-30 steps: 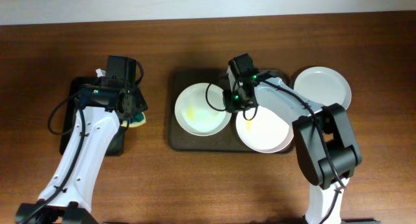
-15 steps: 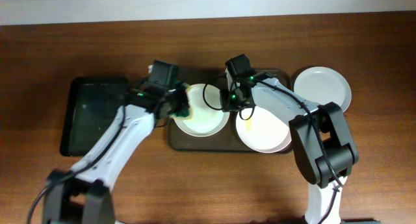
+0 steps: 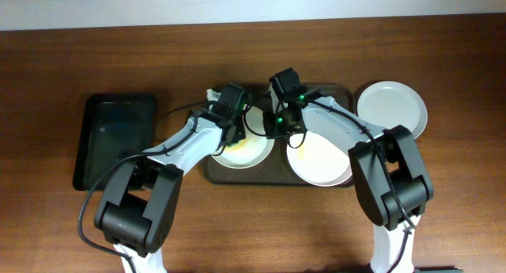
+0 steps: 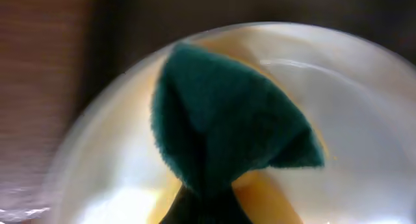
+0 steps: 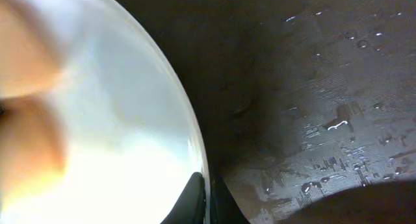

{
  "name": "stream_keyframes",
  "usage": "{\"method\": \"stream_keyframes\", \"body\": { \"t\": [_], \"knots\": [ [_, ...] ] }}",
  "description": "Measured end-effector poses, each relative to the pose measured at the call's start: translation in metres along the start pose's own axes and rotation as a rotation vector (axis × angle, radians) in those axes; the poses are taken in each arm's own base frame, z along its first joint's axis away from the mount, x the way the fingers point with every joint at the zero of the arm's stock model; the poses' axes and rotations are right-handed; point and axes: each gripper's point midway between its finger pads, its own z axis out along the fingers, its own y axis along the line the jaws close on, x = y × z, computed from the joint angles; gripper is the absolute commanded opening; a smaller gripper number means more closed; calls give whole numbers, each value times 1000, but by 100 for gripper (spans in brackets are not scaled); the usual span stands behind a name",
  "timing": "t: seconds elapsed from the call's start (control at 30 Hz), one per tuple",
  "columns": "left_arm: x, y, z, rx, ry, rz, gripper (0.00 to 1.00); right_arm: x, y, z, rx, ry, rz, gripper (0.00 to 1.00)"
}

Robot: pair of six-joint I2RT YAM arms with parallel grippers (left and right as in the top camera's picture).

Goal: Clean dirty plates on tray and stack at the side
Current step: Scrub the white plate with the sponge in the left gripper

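My right gripper will lift its plate and carry it onto the third plate (image 3: 392, 111), to the gripper's right in the overhead view, because the stack starts there.
The dark brown tray (image 3: 217, 174) holds two white plates. My left gripper (image 3: 231, 121) is shut on a green-faced sponge (image 4: 227, 120) and presses it into the left plate (image 3: 254, 152), also in the left wrist view (image 4: 364, 113); yellow shows beside the sponge. My right gripper (image 3: 278, 129) is shut on that plate's right rim, seen between the fingers in the right wrist view (image 5: 207, 199); the plate (image 5: 110, 120) fills that view's left half. The second plate (image 3: 320, 161) lies at the tray's right. A third plate (image 3: 392, 107) sits on the table right of the tray.
A narrow black tray (image 3: 115, 138) lies at the left of the wooden table. The brown tray's surface (image 5: 325, 120) is wet with droplets. Both arms meet closely over the tray's left half.
My left arm has swung right from the black tray, carrying the sponge, to the left plate on the brown tray. My right gripper has kept its hold on that plate's rim.
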Motion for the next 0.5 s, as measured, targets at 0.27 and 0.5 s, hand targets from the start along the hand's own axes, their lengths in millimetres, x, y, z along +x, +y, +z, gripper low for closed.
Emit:
{"method": "stream_keyframes", "body": {
  "t": [0.27, 0.5],
  "knots": [
    [-61, 50, -76, -42, -222, -129, 0, 2, 5, 1, -7, 7, -10, 4],
    [15, -22, -3, 221, 131, -41, 0, 3, 3, 1, 0, 8, -8, 4]
  ]
}}
